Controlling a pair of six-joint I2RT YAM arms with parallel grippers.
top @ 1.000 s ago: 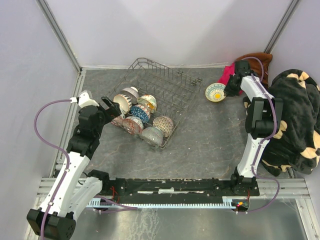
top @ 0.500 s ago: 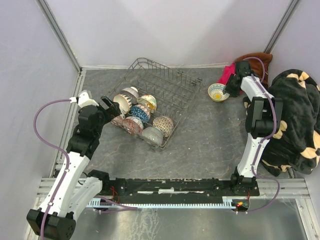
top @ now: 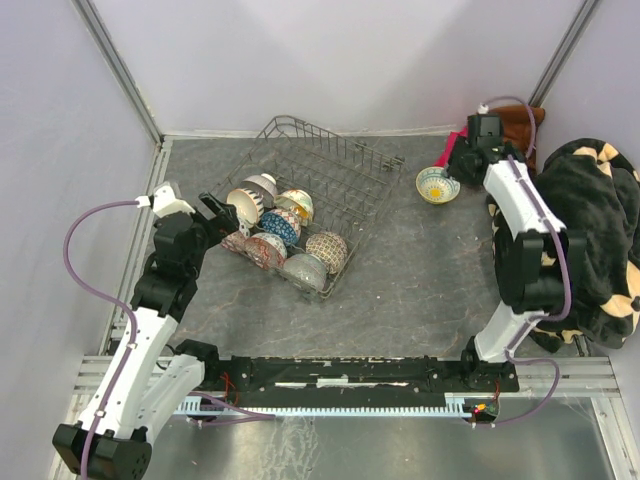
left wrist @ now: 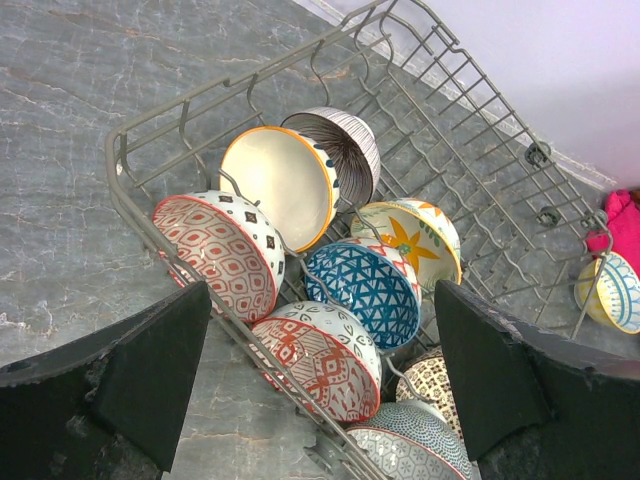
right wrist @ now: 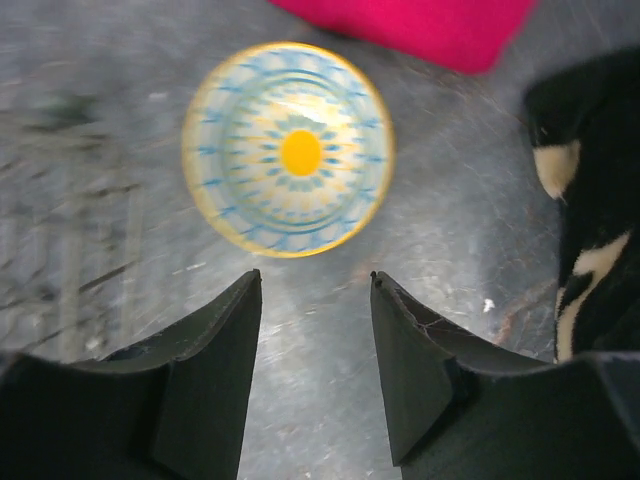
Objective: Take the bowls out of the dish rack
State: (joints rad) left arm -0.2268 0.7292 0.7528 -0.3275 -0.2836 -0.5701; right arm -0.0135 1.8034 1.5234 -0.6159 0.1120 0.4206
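My right gripper moves to the left in the top view and down onto the orange-flowered bowl's rim (top: 302, 215) next, as the part of the rack (top: 335, 160) just to the right of that bowl is free of other bowls.
The grey wire dish rack (top: 335, 160) sits at table centre-left with several patterned bowls (top: 285, 225) crowded in its near end. The left wrist view shows a cream bowl (left wrist: 280, 180), a blue one (left wrist: 365, 285) and a red-patterned one (left wrist: 320, 360) among them. My left gripper (left wrist: 322, 290) hovers open over the rack's near-left rim (top: 215, 215). One yellow-rimmed blue-patterned bowl (top: 437, 185) stands upright on the table right of the rack. My right gripper (right wrist: 315, 275) is open just behind that bowl (right wrist: 288, 148), with nothing between its fingers.
A pink cloth (top: 455, 148) lies beyond the lone bowl, seen also in the right wrist view as a pink cloth (right wrist: 410, 25). A black blanket with cream patches (top: 590, 240) is heaped along the right edge. Walls close the back and left sides.
My right gripper has opened and let go of the yellow-rimmed bowl, which went from tilted to upright on the table; the gripper then drew back from it. The left arm has not moved.
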